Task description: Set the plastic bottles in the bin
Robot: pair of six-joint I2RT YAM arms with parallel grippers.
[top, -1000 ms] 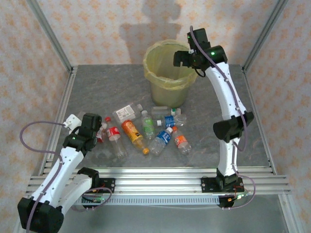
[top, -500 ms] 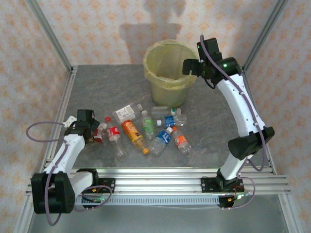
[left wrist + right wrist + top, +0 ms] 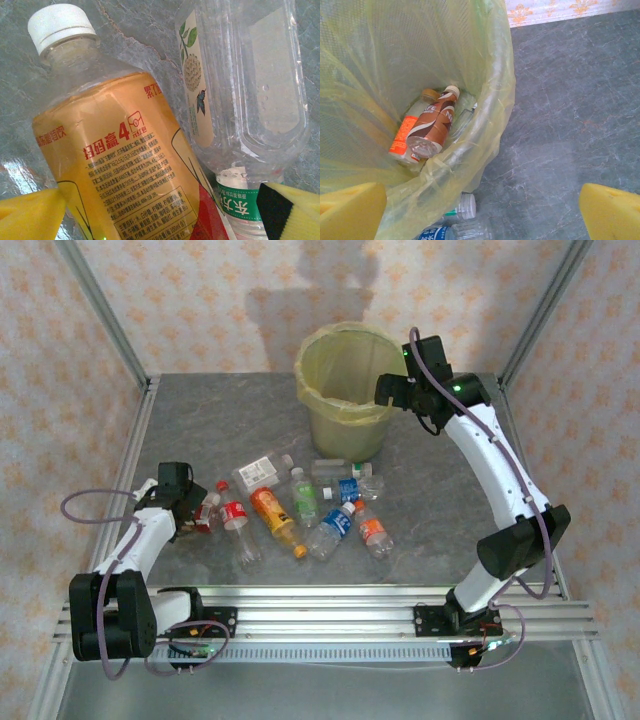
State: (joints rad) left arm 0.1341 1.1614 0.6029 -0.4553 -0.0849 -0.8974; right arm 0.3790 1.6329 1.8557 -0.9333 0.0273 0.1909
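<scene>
The white-capped bottle is below my left gripper and lies at a slant to the gripper's fingers, so my left gripper should next turn its fingers in line with the bottle and lower them around the bottle's orange label (image 3: 132, 157).
The bin (image 3: 345, 390) with its yellow-green liner stands at the back centre. In the right wrist view the bin (image 3: 495, 100) holds a brown-labelled bottle (image 3: 432, 127) and an orange-labelled one (image 3: 402, 140). My right gripper (image 3: 392, 390) hangs open and empty over the bin's right rim, its yellow pads (image 3: 350, 210) wide apart. Several plastic bottles (image 3: 300, 510) lie in front of the bin. My left gripper (image 3: 180, 502) is low at the left end of that pile, open. An orange-labelled, white-capped bottle (image 3: 120, 150) lies below its pads (image 3: 290, 212), ungripped.
A clear bottle with a white flower label (image 3: 250, 80) and a green neck band lies right of the orange one. A blue-labelled bottle (image 3: 437, 234) and a clear bottle (image 3: 466, 206) lie at the bin's foot. Aluminium frame posts (image 3: 110, 330) and papered walls enclose the grey table (image 3: 450, 470).
My right gripper has swung right, from over the bin's mouth to its right rim. The left arm has folded back and down, its gripper staying by the leftmost bottles.
</scene>
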